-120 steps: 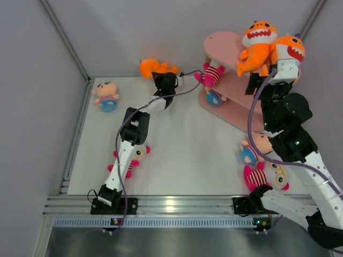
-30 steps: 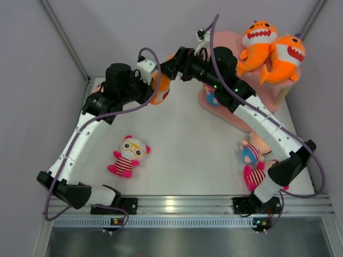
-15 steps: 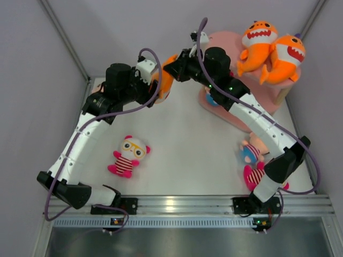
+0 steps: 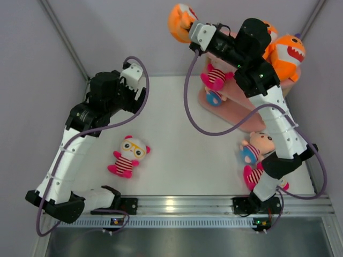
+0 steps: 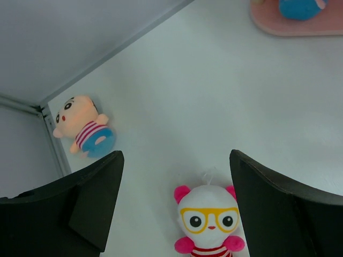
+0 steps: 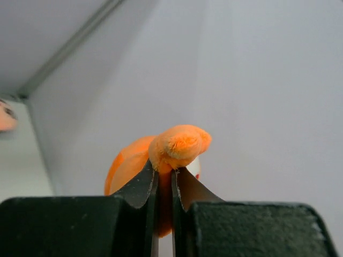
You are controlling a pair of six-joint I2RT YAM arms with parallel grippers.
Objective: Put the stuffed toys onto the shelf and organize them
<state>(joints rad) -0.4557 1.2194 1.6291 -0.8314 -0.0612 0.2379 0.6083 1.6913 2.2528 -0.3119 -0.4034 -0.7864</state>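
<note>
My right gripper brings the orange shark point(image 4: 180, 20) over the empty end of the shelf's top board next, then lowers the shark beside the other sharks.
My right gripper point(image 4: 192, 31) is shut on a fin of an orange shark point(image 4: 180, 20), holding it in the air to the left of the pink shelf point(image 4: 242, 119); in the right wrist view the fingers pinch the shark point(image 6: 179, 143) tight. One shark point(image 4: 289, 50) lies on the top board, and the arm partly hides another. A striped doll point(image 4: 214, 76) sits on the middle tier and a blue doll point(image 4: 214, 98) on the bottom one. My left gripper point(image 5: 174, 160) hangs open and empty above a white-faced doll with yellow glasses point(image 5: 210, 222), also in the top view point(image 4: 127, 156).
A pink-faced doll with a blue body point(image 5: 81, 128) lies near the back left corner rail. Two more dolls point(image 4: 253, 150) point(image 4: 258, 175) lie on the table at the front right, beside the right arm's base. Grey walls close in the back and sides.
The orange shark passed from my left gripper to my right one. The left gripper opened and drew back to the left. The right arm lifted the shark up and back.
</note>
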